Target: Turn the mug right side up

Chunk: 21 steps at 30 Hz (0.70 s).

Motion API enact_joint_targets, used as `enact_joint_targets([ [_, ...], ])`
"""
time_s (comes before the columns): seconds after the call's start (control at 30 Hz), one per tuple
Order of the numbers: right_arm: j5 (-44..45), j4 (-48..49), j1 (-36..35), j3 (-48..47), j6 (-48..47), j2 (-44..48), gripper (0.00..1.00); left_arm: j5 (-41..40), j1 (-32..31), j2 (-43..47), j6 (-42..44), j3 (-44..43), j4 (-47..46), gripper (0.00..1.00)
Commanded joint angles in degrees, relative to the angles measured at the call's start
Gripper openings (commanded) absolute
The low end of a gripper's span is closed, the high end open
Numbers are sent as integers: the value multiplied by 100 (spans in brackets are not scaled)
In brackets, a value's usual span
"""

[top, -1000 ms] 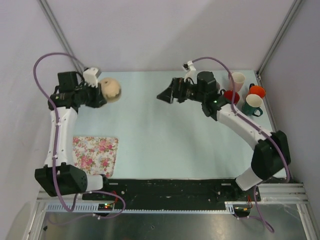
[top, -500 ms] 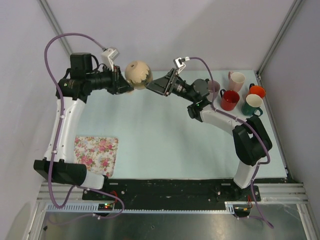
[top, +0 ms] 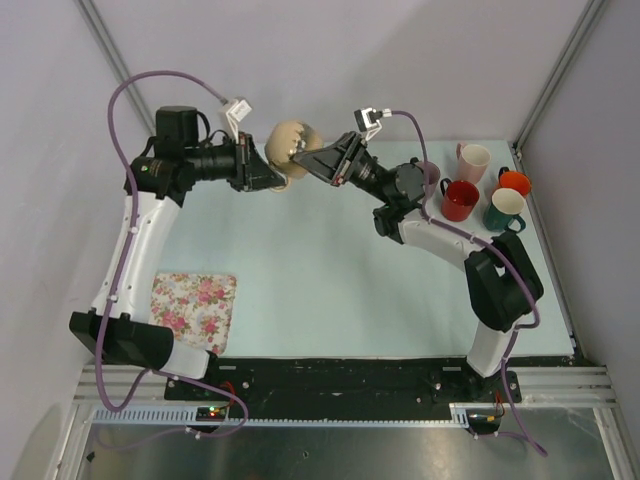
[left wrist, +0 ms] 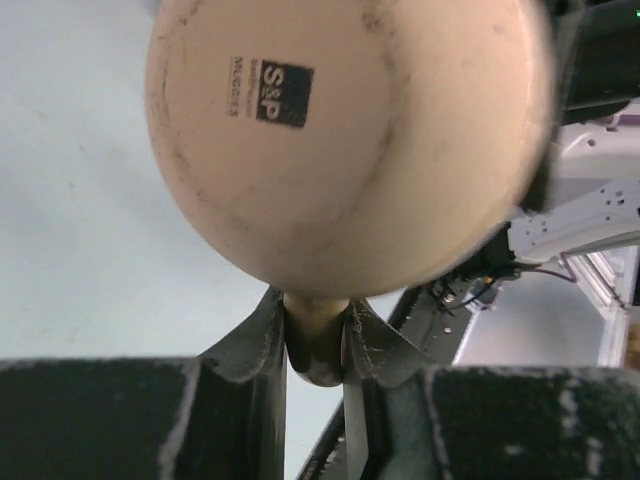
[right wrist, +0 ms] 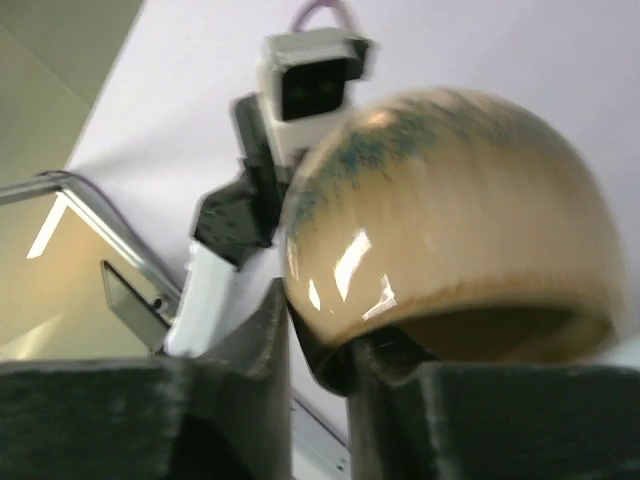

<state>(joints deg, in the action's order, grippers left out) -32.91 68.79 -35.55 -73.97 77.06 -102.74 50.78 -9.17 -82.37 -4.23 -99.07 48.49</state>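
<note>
The right gripper turns next to level the beige mug (top: 290,142), which hangs tipped. It then moves toward the red mug and lowers onto the tabletop beside it to release.
A round beige mug (top: 290,142) hangs in the air above the back of the table, between both grippers. My left gripper (top: 275,175) comes in from the left and is shut on the mug's handle (left wrist: 316,340). In the left wrist view the mug's base (left wrist: 350,140) with its printed mark faces the camera. My right gripper (top: 308,160) comes in from the right and is shut on the mug's rim (right wrist: 340,345), one finger outside the wall and one inside the mouth. The glazed wall (right wrist: 450,230) fills the right wrist view.
A white mug (top: 474,160), a red mug (top: 459,199), an orange mug (top: 514,183) and a green mug (top: 505,209) stand at the back right, with a mauve one (top: 430,175) half hidden behind the right arm. A floral cloth (top: 193,305) lies front left.
The left arm carried the mug up and to the right. The right gripper swung left to meet it and went from wide open to shut on the rim.
</note>
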Motion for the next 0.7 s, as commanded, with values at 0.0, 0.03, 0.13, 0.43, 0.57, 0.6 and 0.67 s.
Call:
enact_joint_targets([
  [0.0,66,19,35,-397,-96,454,6,32,-208,123,42,93,-375,19],
  [0.03,21,-393,103,-336,-170,534,3,-124,-182,150,109,144,-379,37],
  [0.13,19,-2060,371,-97,-1063,1087,0,-477,15,302,471,427,-380,86],
  [0.43,2175,-9132,1063,-746,-5703,1675,0,-2666,845,619,1397,1441,-199,100],
  [0.57,2909,-11353,1286,-1659,-6758,573,0,-3327,871,654,1715,1821,-90,100],
  [0.6,3188,-11850,1304,-1973,-6972,308,0,-3399,872,648,1759,1895,-66,100],
  [0.67,3601,-12448,1347,-2436,-7338,-246,0,-3459,873,642,1816,2009,-41,100],
])
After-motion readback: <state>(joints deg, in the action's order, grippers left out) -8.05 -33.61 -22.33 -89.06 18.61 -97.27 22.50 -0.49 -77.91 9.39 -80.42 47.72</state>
